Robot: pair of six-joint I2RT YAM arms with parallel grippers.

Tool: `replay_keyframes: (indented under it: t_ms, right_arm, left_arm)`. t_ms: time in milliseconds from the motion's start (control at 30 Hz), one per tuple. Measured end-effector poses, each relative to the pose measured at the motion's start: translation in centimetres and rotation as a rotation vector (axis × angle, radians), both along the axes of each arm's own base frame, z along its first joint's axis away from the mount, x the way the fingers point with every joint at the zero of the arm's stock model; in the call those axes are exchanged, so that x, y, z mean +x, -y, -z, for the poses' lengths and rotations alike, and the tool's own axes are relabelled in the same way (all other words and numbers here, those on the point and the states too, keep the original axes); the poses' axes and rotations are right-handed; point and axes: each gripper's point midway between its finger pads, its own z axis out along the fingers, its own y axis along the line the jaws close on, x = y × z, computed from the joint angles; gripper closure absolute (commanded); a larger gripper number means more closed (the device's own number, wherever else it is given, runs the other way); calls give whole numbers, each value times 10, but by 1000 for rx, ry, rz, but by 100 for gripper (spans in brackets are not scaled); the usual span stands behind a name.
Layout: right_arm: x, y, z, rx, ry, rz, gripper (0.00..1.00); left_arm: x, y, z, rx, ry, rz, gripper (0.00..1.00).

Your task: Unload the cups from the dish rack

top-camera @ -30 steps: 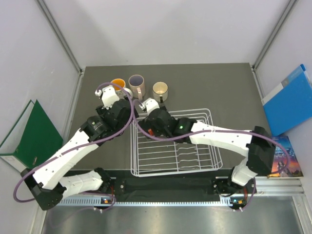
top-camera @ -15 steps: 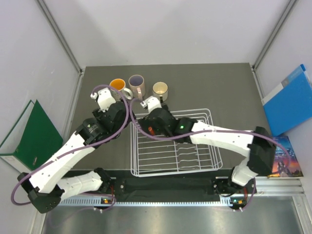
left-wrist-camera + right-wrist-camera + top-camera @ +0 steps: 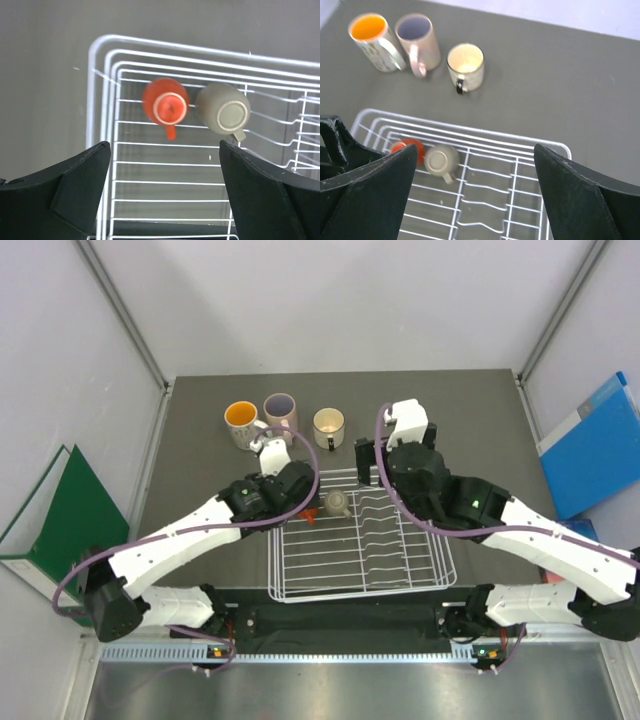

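Observation:
My left gripper goes down over the red-orange cup next, one finger between it and the tan cup, since the red-orange one stands below the open fingers.
The white wire dish rack sits at the table's front. A small red-orange cup and a small tan cup stand upside down in its far-left corner, side by side. They also show in the right wrist view as the red-orange cup and the tan cup. The speckled mug with orange inside, the pinkish mug with purple inside and the cream mug stand on the table behind the rack. My left gripper is open and empty above the two small cups. My right gripper is open and empty above the rack's far edge.
A green folder lies left of the table. A blue folder and a book lie to the right. White walls close in the table at the back and sides. The rack's wavy plate slots fill its right half.
My right arm has pulled out of the rack's far-left corner, back and to the right. My left arm has swung from the mugs to over that corner. The two small cups now show.

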Motion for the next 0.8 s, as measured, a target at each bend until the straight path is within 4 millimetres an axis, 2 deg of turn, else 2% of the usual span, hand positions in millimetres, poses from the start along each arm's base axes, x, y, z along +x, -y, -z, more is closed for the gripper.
replay_keyframes:
  t_ms: [200, 600, 800]
  right_arm:
    - [-5, 10, 31, -79, -59, 11, 0]
    - [-13, 22, 39, -70, -74, 4, 0]
    - [-16, 22, 46, -76, -88, -16, 0]
  left_arm:
    - [0, 21, 33, -6, -53, 36, 7]
    - [12, 27, 85, 103, -121, 17, 6]
    - [25, 26, 100, 112, -130, -15, 7]
